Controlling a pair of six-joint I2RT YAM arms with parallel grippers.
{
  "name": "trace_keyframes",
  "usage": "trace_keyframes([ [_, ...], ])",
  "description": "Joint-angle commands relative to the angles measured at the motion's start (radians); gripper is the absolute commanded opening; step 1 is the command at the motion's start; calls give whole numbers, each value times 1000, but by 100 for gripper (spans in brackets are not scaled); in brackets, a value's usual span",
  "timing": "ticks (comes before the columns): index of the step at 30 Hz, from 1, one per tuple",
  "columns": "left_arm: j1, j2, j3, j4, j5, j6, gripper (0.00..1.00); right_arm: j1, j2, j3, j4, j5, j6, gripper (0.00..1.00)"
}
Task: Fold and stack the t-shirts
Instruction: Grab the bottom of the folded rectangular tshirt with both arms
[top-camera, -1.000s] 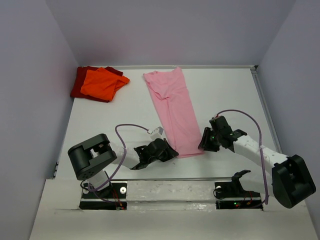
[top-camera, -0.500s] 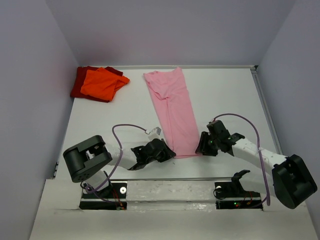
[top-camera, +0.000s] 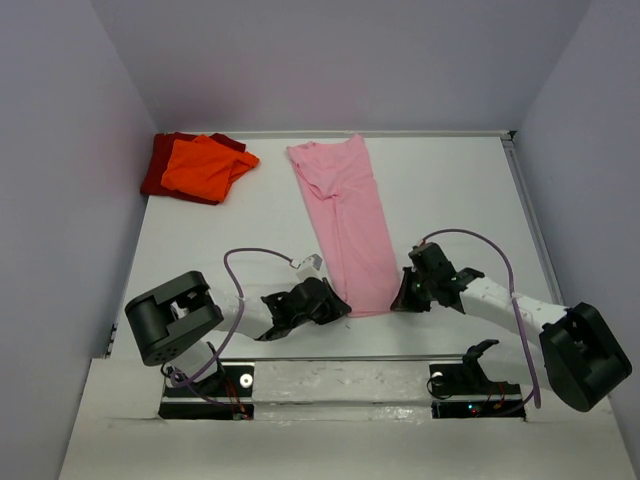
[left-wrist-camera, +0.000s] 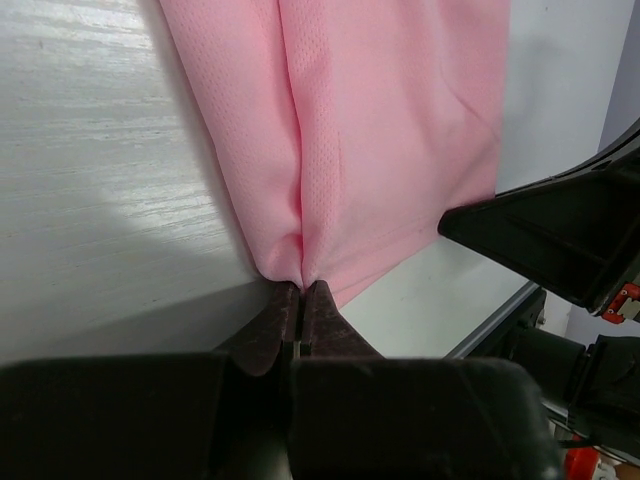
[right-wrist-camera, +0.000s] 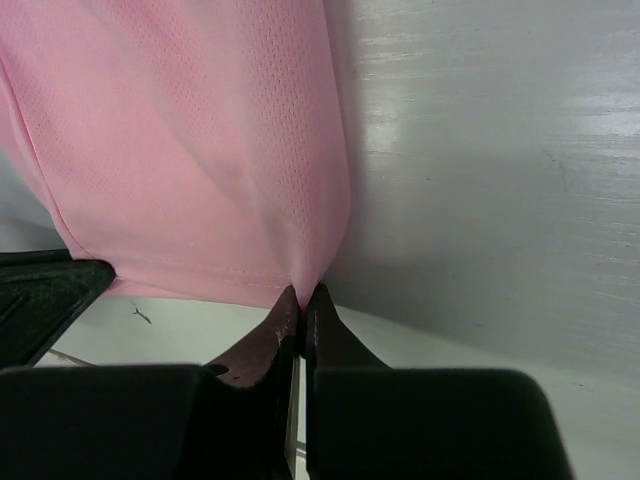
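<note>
The hem corner goes up, outward and then down onto the pink t-shirt's middle (top-camera: 360, 221) in my right gripper next, for release. The pink t-shirt still lies at full length.
The light pink t-shirt (top-camera: 347, 225) lies as a long narrow strip down the middle of the table, its hem towards me. My left gripper (top-camera: 340, 303) is shut on the hem's left corner; its jaws pinch the pink t-shirt (left-wrist-camera: 340, 150). At the hem's right corner my right gripper (top-camera: 398, 300) is shut on the pink t-shirt (right-wrist-camera: 200, 150). In the back left corner the bright orange t-shirt (top-camera: 205, 167) lies folded on the dark red t-shirt (top-camera: 160, 165).
The white table (top-camera: 450, 200) is walled at the back and on both sides. Both arm bases (top-camera: 170, 320) stand at the near edge, behind a metal rail (top-camera: 340, 375). The other arm's dark body (left-wrist-camera: 560, 235) shows in the left wrist view.
My right gripper slid left to the hem's right corner and shut on the pink cloth. The left arm drew back slightly, still holding its corner.
</note>
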Motion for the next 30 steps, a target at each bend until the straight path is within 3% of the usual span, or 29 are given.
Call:
trace_keyframes([
  [1, 8, -16, -40, -100, -27, 49, 0, 15, -15, -13, 15, 15, 2, 0],
  [5, 8, -48, -69, -102, -18, 55, 0, 26, -41, -25, 15, 3, 8, 0],
  [11, 6, -139, -170, -96, 13, 44, 0, 190, -72, -51, 12, 48, 76, 0],
  [19, -81, -467, -339, -152, 2, -63, 0, 399, -78, -54, 12, 107, 215, 0],
  [22, -109, -692, -387, -325, -42, -92, 0, 465, -98, -59, 17, 167, 264, 0],
  [26, -110, -1040, -323, -638, -149, -40, 0, 488, -141, -23, -14, 268, 254, 0],
  [30, -109, -1162, -243, -784, -237, -23, 0, 488, -128, 58, -55, 352, 188, 0],
])
